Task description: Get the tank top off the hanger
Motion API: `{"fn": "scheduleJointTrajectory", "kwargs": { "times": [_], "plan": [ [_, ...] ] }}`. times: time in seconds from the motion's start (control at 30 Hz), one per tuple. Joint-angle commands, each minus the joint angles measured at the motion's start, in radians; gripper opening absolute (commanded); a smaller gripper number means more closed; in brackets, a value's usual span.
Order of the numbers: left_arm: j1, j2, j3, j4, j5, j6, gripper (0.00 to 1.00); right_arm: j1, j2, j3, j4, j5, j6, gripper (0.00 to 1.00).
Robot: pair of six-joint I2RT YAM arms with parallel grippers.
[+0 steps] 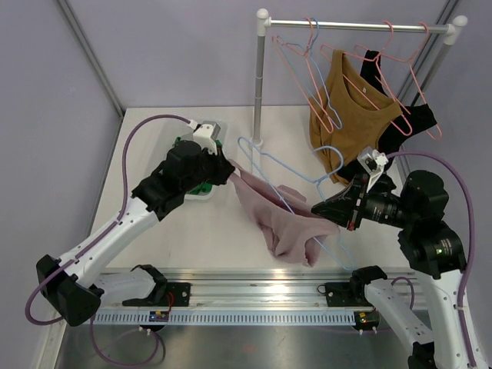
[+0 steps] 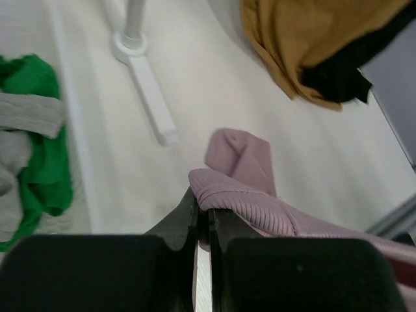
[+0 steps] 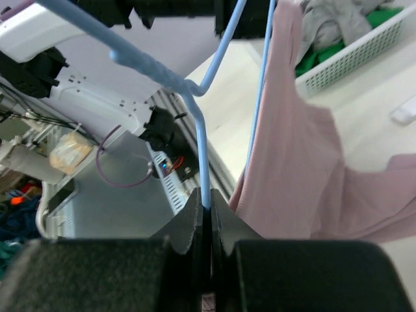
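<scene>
Bare tabletop lies below my left gripper, back and to the right in the top view. I will lower the gripper to that side and let go of the tank top's hem.
A pink ribbed tank top (image 1: 280, 219) hangs stretched and bunched between the two arms over the table. My left gripper (image 1: 227, 169) is shut on its upper edge; the left wrist view shows the ribbed hem (image 2: 260, 208) pinched between the jaws of the left gripper (image 2: 203, 209). A light blue wire hanger (image 1: 284, 173) runs through the top. My right gripper (image 1: 317, 209) is shut on the hanger's wire; the right wrist view shows the blue wire (image 3: 203, 149) clamped in the right gripper (image 3: 208, 201), with pink cloth (image 3: 296, 162) beside it.
A clothes rail (image 1: 354, 26) at the back right holds several pink hangers, a brown top (image 1: 354, 108) and a black top (image 1: 407, 115). Its upright pole (image 1: 259, 84) stands mid-table. A white basket (image 1: 219, 131) with green and grey clothes (image 2: 32, 149) sits behind the left arm.
</scene>
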Motion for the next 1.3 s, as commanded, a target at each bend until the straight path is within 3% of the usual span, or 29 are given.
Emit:
{"fn": "scheduleJointTrajectory", "kwargs": {
  "times": [0.0, 0.07, 0.1, 0.17, 0.2, 0.3, 0.37, 0.4, 0.5, 0.53, 0.57, 0.63, 0.67, 0.87, 0.9, 1.07, 1.27],
  "plan": [
    [-0.012, -0.069, -0.09, 0.164, 0.285, -0.022, 0.0, 0.009, -0.085, -0.124, 0.479, 0.038, 0.192, 0.0],
    [-0.076, -0.092, -0.125, 0.186, 0.32, -0.03, 0.0, 0.009, -0.145, -0.285, 0.716, 0.093, 0.348, 0.0],
    [-0.105, -0.099, -0.157, 0.195, 0.317, -0.031, 0.0, 0.011, -0.161, -0.341, 0.989, 0.157, 0.397, 0.0],
    [-0.202, -0.106, -0.184, 0.218, 0.302, -0.027, 0.0, 0.009, -0.178, -0.499, 1.255, 0.236, 0.509, 0.0],
    [-0.234, -0.104, -0.194, 0.221, 0.284, -0.021, 0.0, 0.009, -0.176, -0.547, 1.512, 0.326, 0.534, 0.0],
    [-0.314, -0.097, -0.237, 0.221, 0.222, -0.031, 0.0, 0.009, -0.135, -0.655, 1.759, 0.525, 0.561, 0.0],
    [-0.325, -0.093, -0.269, 0.203, 0.161, -0.047, 0.0, 0.009, -0.12, -0.574, 1.617, 0.57, 0.481, 0.0],
    [-0.325, -0.095, -0.273, 0.185, 0.135, -0.056, 0.0, 0.009, -0.111, -0.514, 1.336, 0.589, 0.438, 0.0],
    [-0.325, -0.1, -0.25, 0.088, 0.029, -0.056, 0.07, 0.011, -0.023, -0.263, 0.849, 0.574, 0.288, 0.0],
    [-0.325, -0.103, -0.239, 0.061, -0.018, -0.053, 0.13, 0.011, -0.002, -0.179, 0.755, 0.575, 0.262, 0.0],
    [-0.325, -0.103, -0.205, -0.002, -0.044, -0.053, 0.29, 0.009, 0.038, -0.148, 0.69, 0.573, 0.217, 0.0],
    [-0.325, -0.101, -0.164, -0.071, -0.116, -0.041, 0.46, 0.009, 0.078, -0.074, 0.565, 0.586, 0.191, 0.0],
    [-0.325, -0.101, -0.115, -0.14, -0.138, -0.035, 0.6, 0.011, 0.127, -0.046, 0.483, 0.592, 0.168, 0.0],
    [-0.325, -0.158, 0.02, -0.401, -0.288, -0.033, 0.87, 0.009, 0.308, 0.176, 0.214, 0.589, 0.084, 0.0],
    [-0.325, -0.168, 0.048, -0.43, -0.301, -0.035, 0.99, 0.009, 0.325, 0.217, 0.194, 0.586, 0.079, 0.0],
    [-0.325, -0.259, 0.097, -0.59, -0.351, -0.012, 0.99, 0.011, 0.481, 0.385, 0.102, 0.587, 0.039, 0.0],
    [-0.325, -0.409, -0.025, -0.552, -0.408, 0.08, 0.99, 0.012, 0.688, 0.629, 0.048, 0.623, 0.019, 0.0]
  ]
}}
